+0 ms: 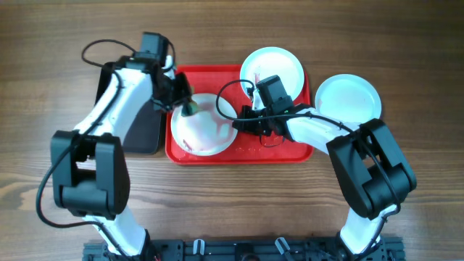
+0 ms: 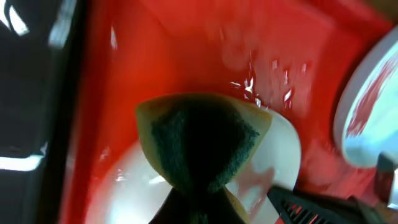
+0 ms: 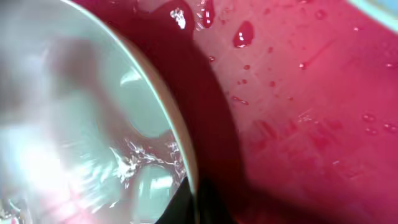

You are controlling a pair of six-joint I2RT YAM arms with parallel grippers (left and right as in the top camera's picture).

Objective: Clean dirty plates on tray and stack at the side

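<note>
The robot's right gripper has to lift and tilt the whitish plate point(image 1: 206, 130) next, then lower it to its spot in the red tray and let go of the plate's rim, because red streaks are still there.
A whitish plate point(image 1: 206, 130) with faint red streaks lies at the left of the red tray point(image 1: 283, 154). My left gripper point(image 1: 187, 101) is shut on a green and yellow sponge point(image 1: 191, 109), point(image 2: 199, 143), which presses on the plate's far edge point(image 2: 273, 149). My right gripper point(image 1: 243, 122) is shut on this plate's right rim point(image 3: 186, 155), fingers either side of the edge. A pale mint-blue plate point(image 1: 275, 67) with red streaks sits at the tray's back right corner. Another pale plate point(image 1: 348, 98) lies on the table to the right of the tray.
A smaller black tray point(image 1: 145, 130) lies left of the red tray, under my left arm. The red tray floor point(image 3: 298, 124) is wet, with droplets. Wooden table surrounds it all.
</note>
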